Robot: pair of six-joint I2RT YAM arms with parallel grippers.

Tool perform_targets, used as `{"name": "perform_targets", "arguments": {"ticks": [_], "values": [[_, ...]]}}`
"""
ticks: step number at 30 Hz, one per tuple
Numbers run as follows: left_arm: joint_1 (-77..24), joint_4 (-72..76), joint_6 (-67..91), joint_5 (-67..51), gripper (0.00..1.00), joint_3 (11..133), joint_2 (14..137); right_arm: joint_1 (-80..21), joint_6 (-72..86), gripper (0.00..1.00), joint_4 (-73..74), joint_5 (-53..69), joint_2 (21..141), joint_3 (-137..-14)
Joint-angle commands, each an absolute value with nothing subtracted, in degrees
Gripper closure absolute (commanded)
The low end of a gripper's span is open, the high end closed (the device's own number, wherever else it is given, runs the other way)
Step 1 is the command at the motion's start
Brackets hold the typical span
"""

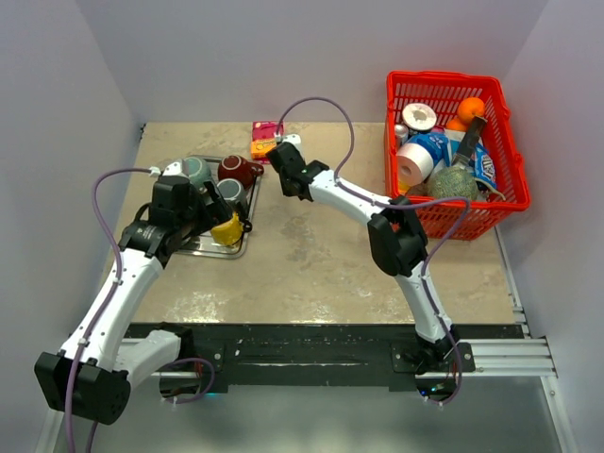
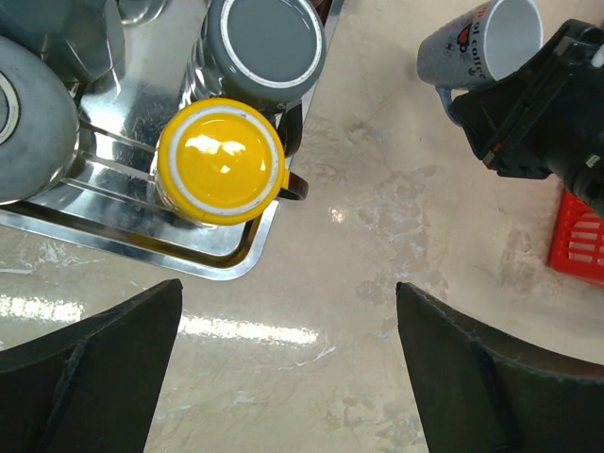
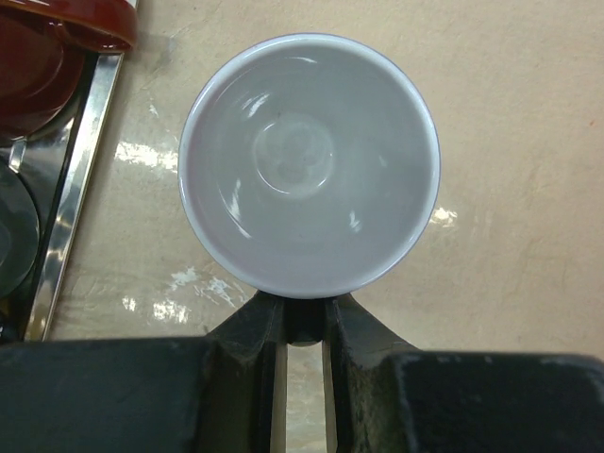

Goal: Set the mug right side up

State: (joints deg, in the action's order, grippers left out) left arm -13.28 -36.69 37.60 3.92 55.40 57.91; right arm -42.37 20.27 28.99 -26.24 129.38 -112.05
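Note:
My right gripper holds the mug's handle and will next lower onto bare tabletop beside the tray and release it, as the white mug's opening already faces up.
My right gripper (image 3: 304, 326) is shut on the handle of a white mug (image 3: 309, 160), and its wrist view looks straight into the mug's open mouth. The left wrist view has that mug (image 2: 481, 47) at the top right, printed on its side, mouth tilted up, held above the table just right of the tray. From above, the mug (image 1: 288, 141) shows only as a small white shape at the tip of the right gripper (image 1: 283, 153). Over the tray, my left gripper (image 2: 288, 359) stands wide open, nothing between its fingers.
A steel tray (image 2: 189, 255) at the left holds an upside-down yellow mug (image 2: 219, 160), a dark grey mug (image 2: 264, 42), a maroon mug (image 1: 238, 170) and a pale grey one (image 1: 195, 170). Small pink and orange boxes (image 1: 264, 138) lie behind. A red basket (image 1: 453, 222) of groceries stands at the right.

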Motion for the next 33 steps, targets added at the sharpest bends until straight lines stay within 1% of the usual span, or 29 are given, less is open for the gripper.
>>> {"name": "perform_targets", "arguments": {"ticks": [1, 3, 8, 12, 13, 14, 15, 17, 18, 21, 22, 28, 29, 30, 33], "values": [[-13.45, -35.51, 34.55, 5.89, 0.01, 55.55, 59.06, -42.89, 19.95, 1.0, 29.26, -29.53, 132.18, -119.96], [-13.45, -35.68, 34.19, 6.06, 0.01, 55.9, 60.02, -42.89, 20.21, 1.0, 30.58, -29.62, 134.9, -122.94], [-13.45, -35.6, 32.96, 6.42, 0.01, 55.99, 61.61, -42.89, 21.09, 1.0, 31.11, -30.15, 137.28, -125.15], [-13.45, -35.51, 32.26, 6.5, 0.01, 55.81, 63.19, -42.89, 22.15, 1.0, 34.53, -30.23, 139.83, -128.05], [-13.45, -35.33, 32.08, 6.59, 0.01, 55.72, 63.45, -42.89, 22.41, 0.98, 34.63, -30.15, 140.01, -128.06], [-13.45, -35.16, 31.99, 6.59, 0.01, 55.55, 63.72, -42.8, 22.59, 0.93, 34.63, -29.97, 140.01, -127.62], [-13.45, -35.07, 31.99, 6.59, 0.01, 55.46, 64.16, -42.89, 22.76, 0.79, 34.54, -29.97, 139.92, -127.36], [-13.45, -34.72, 31.9, 6.33, 0.01, 55.28, 64.6, -42.89, 23.03, 0.61, 34.02, -29.53, 138.96, -126.39], [-13.45, -34.72, 31.9, 6.24, 0.01, 55.28, 65.03, -42.8, 23.03, 0.48, 33.32, -29.36, 138.43, -126.04], [-13.45, -34.37, 31.99, 5.8, 0.01, 55.19, 65.83, -42.89, 23.11, 0.33, 33.13, -28.65, 136.94, -125.86], [-13.45, -34.28, 31.99, 5.63, 0.01, 55.02, 66.0, -42.8, 23.72, 0.25, 33.31, -28.65, 136.67, -126.12], [-13.45, -34.02, 32.26, 4.48, 0.01, 54.49, 67.15, -42.89, 24.08, 0.1, 33.13, -28.21, 132.55, -127.0], [-13.45, -33.93, 32.34, 4.05, 0.01, 54.23, 67.15, -42.89, 23.82, 0.05, 33.13, -28.21, 131.93, -126.91], [-13.45, -33.66, 32.34, 3.69, 0.01, 54.14, 67.32, -42.89, 23.56, 0.02, 33.13, -28.13, 130.36, -126.65], [-13.45, -32.52, 32.08, 1.15, 0.01, 53.35, 67.67, -42.8, 22.24, 0.01, 33.4, -27.95, 126.15, -124.64]]}}
